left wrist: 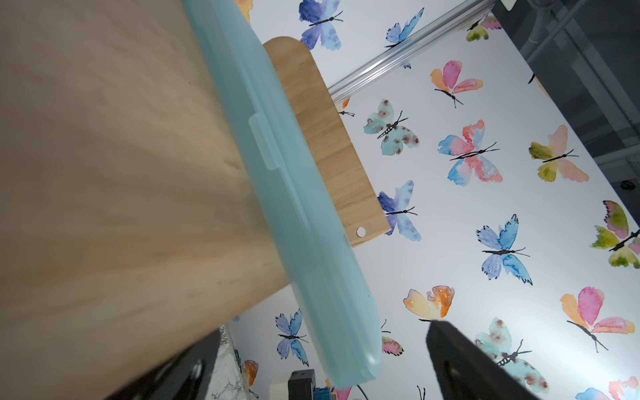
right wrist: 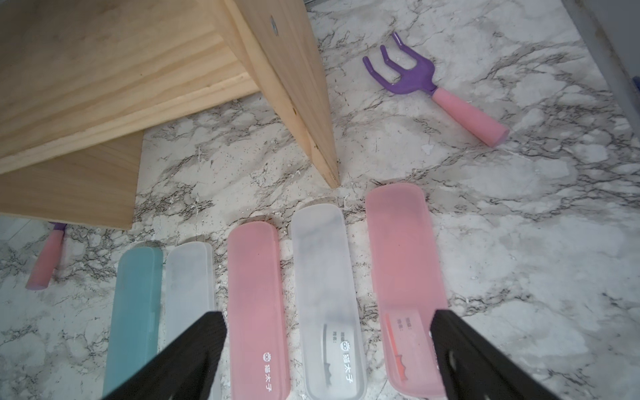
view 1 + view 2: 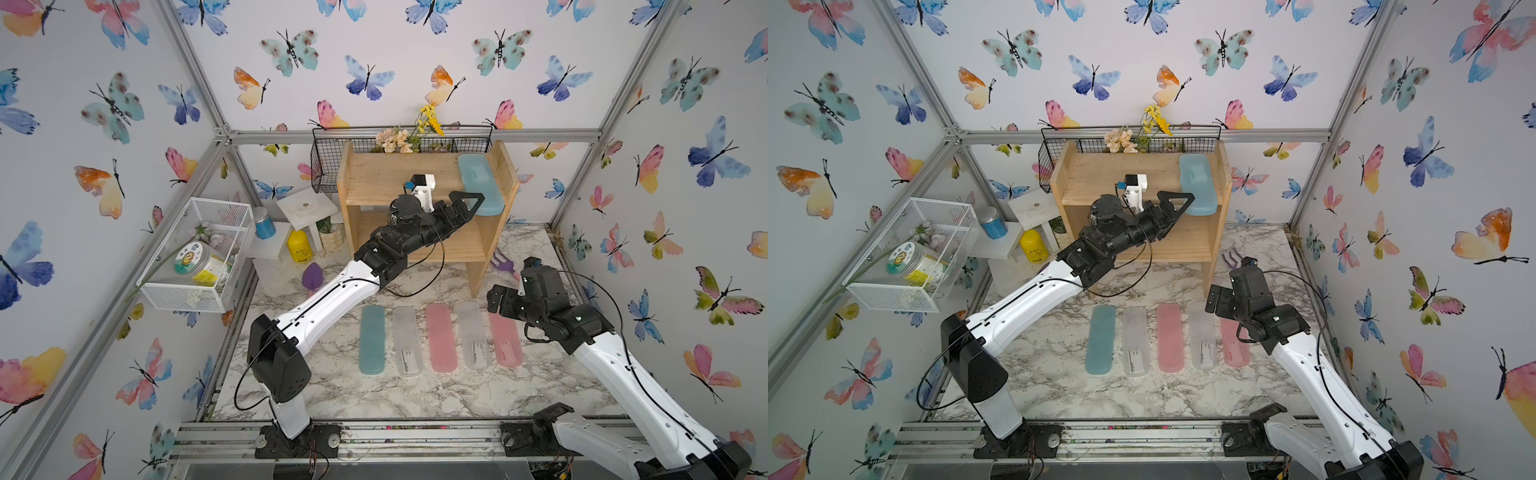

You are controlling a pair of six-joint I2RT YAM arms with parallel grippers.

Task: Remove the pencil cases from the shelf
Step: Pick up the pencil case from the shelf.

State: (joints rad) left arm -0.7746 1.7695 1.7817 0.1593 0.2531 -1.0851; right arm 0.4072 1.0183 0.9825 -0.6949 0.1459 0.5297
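Note:
My left gripper will next slide on toward the shelf's side panel, around the teal case's near end (image 3: 491, 205) (image 1: 346, 352), and close, since that end sticks out past the shelf's front edge.
One light teal pencil case (image 3: 481, 183) lies on the top tier of the pine shelf (image 3: 374, 183), against its right side panel, with its near end jutting past the front edge. My left gripper (image 3: 473, 203) is open at that end; in the left wrist view the teal case (image 1: 294, 207) runs between the fingers of the left gripper (image 1: 325, 332) without touching them. On the marble table lie a teal case (image 3: 372, 340), a clear one (image 3: 407, 343), a pink one (image 3: 441, 337), another clear one (image 3: 471, 334) and another pink one (image 3: 505, 340). My right gripper (image 3: 496, 299) hovers open above their far ends (image 2: 327, 315).
A black wire basket (image 3: 332, 162) with flowers hangs behind the shelf. A white wire basket (image 3: 199, 253) holding a jar is fixed at the left. A yellow bottle (image 3: 299, 247), a blue jar (image 3: 264, 224) and a white stool (image 3: 305, 208) stand left of the shelf. A purple trowel (image 3: 311, 278) and a purple rake (image 2: 415, 76) lie on the table.

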